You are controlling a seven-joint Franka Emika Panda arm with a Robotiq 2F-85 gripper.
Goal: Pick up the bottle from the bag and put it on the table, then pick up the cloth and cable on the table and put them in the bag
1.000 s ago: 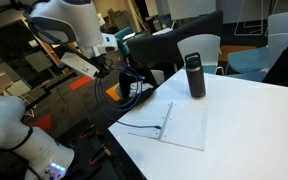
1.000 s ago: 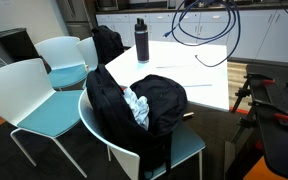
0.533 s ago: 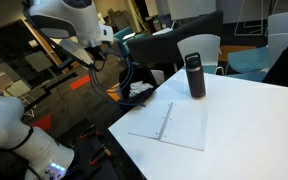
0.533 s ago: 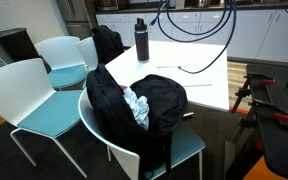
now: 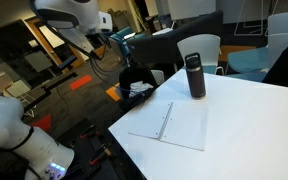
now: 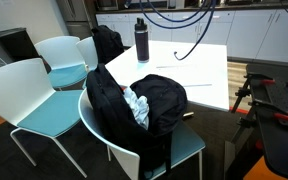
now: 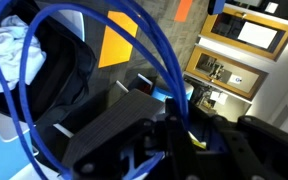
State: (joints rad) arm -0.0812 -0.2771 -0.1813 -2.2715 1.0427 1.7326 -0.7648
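Note:
I will move my gripper outward and down next and tilt its fingers downward over the bag's opening (image 5: 136, 86) (image 7: 50, 72) to let go of the cable, because the bag lies below and outward of my gripper.
My gripper (image 5: 101, 42) is raised beyond the table's edge and is shut on the blue cable (image 5: 112, 70), which hangs in loops toward the black bag (image 5: 134, 78). In the wrist view the jaws (image 7: 179, 125) clamp the cable (image 7: 134, 50) above the open bag (image 7: 54, 75), with the white cloth (image 7: 9, 45) inside it. In an exterior view the bag (image 6: 162, 100) sits on a chair with the cloth (image 6: 136, 105) in its opening, and the cable (image 6: 194, 35) dangles from above. The dark bottle (image 5: 194, 75) stands upright on the white table (image 5: 254, 120) in both exterior views (image 6: 142, 40).
A white open notebook (image 5: 174, 125) lies near the table's front edge. Several pale chairs (image 6: 24, 95) stand round the table (image 6: 209, 75). A second dark bag (image 6: 108, 45) rests on a far chair. Office furniture fills the background.
My gripper has risen and moved away from the table toward the bag. The cable has lifted fully off the table and now hangs free.

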